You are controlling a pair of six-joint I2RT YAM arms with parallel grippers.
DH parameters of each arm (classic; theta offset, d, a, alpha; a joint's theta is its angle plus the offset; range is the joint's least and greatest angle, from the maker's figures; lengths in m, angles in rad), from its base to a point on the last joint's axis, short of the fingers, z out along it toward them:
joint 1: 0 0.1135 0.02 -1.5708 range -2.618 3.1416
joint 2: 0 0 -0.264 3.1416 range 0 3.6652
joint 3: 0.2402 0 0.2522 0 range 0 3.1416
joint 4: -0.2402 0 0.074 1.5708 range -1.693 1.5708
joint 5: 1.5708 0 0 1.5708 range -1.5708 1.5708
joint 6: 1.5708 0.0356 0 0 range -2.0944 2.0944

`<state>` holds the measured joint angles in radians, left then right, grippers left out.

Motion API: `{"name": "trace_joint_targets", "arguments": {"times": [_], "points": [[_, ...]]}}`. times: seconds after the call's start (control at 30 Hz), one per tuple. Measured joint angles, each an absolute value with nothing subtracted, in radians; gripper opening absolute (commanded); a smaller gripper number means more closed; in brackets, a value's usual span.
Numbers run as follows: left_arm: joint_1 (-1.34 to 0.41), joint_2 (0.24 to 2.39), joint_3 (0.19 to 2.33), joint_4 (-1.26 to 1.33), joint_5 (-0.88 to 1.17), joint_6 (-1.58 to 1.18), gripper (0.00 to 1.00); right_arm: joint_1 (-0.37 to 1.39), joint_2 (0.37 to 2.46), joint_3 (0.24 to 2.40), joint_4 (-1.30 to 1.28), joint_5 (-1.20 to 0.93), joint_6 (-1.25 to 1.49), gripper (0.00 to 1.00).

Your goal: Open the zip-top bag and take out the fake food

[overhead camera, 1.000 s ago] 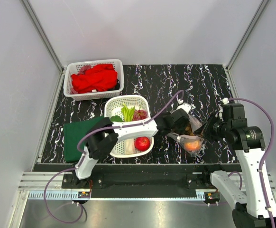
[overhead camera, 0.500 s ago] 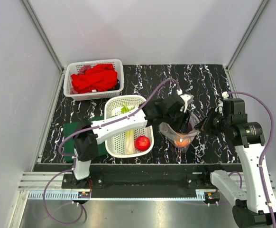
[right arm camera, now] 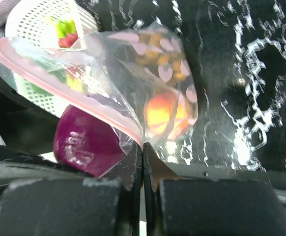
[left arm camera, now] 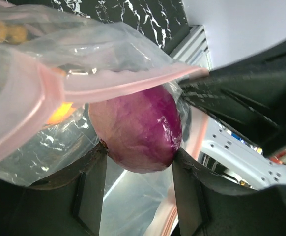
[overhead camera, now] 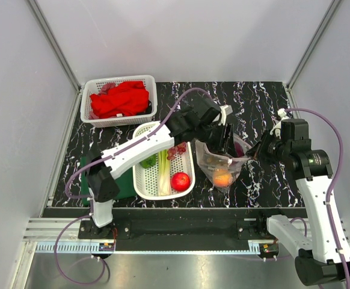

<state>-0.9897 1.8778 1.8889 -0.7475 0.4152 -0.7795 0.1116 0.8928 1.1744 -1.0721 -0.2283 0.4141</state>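
Note:
My left gripper will next move up from the bag [overhead camera: 219, 164], to the left in the top view and down to let go of the onion beside the leek [overhead camera: 147, 177], where the basket is bare.
The clear zip-top bag [overhead camera: 219, 164] hangs open right of the white basket, with an orange peach [overhead camera: 222, 179] at its bottom. My left gripper [overhead camera: 229, 139] is shut on the purple onion [left arm camera: 138, 129] at the bag's mouth, beside the pink zip strip [left arm camera: 108, 86]. My right gripper [overhead camera: 257, 153] is shut on the bag's rim [right arm camera: 142, 140]. In the right wrist view the onion [right arm camera: 85, 141], the peach [right arm camera: 162, 113] and the yellow-brown berries [right arm camera: 155, 56] show through the plastic.
The white basket [overhead camera: 140, 188] holds a red apple [overhead camera: 180, 180], a leek [overhead camera: 163, 171], grapes [overhead camera: 176, 150] and a green pepper [overhead camera: 148, 161]. A second basket [overhead camera: 94, 119] with red cloth stands at the back left. A green cloth [overhead camera: 125, 182] lies under the left arm.
My left gripper has risen and moved back from inside the bag with the onion in it. The bag has been drawn upright and shifted left. The right gripper keeps its hold.

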Motion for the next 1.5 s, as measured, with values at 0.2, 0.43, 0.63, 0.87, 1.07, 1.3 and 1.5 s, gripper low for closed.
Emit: {"name": "trace_joint_targets", "arguments": {"times": [0.2, 0.43, 0.63, 0.87, 1.07, 1.3, 1.5], "points": [[-0.982, 1.824, 1.889, -0.756, 0.402, -0.761, 0.00, 0.119, 0.864, 1.185, -1.015, -0.252, 0.411, 0.00], [-1.039, 1.848, 1.940, -0.825, 0.253, -0.635, 0.00, 0.123, 0.925, 1.339, -1.056, -0.200, 0.390, 0.00], [-1.051, 1.943, 2.117, -0.920, 0.184, -0.677, 0.00, 0.120, 0.934, 1.359, -1.025, -0.225, 0.345, 0.00], [-0.946, 1.982, 2.194, -0.892, 0.198, -0.913, 0.00, 0.118, 0.826, 1.254, -0.999, -0.280, 0.317, 0.00], [-0.910, 1.982, 2.198, -0.810, 0.270, -1.055, 0.00, 0.118, 0.781, 1.201, -0.971, -0.270, 0.303, 0.00], [-0.911, 1.851, 1.962, -0.595, 0.440, -1.143, 0.00, 0.115, 0.879, 1.235, -0.976, -0.194, 0.332, 0.00], [-0.924, 1.753, 1.819, -0.463, 0.567, -1.162, 0.00, 0.115, 1.026, 1.309, -0.952, -0.147, 0.363, 0.00]]}}
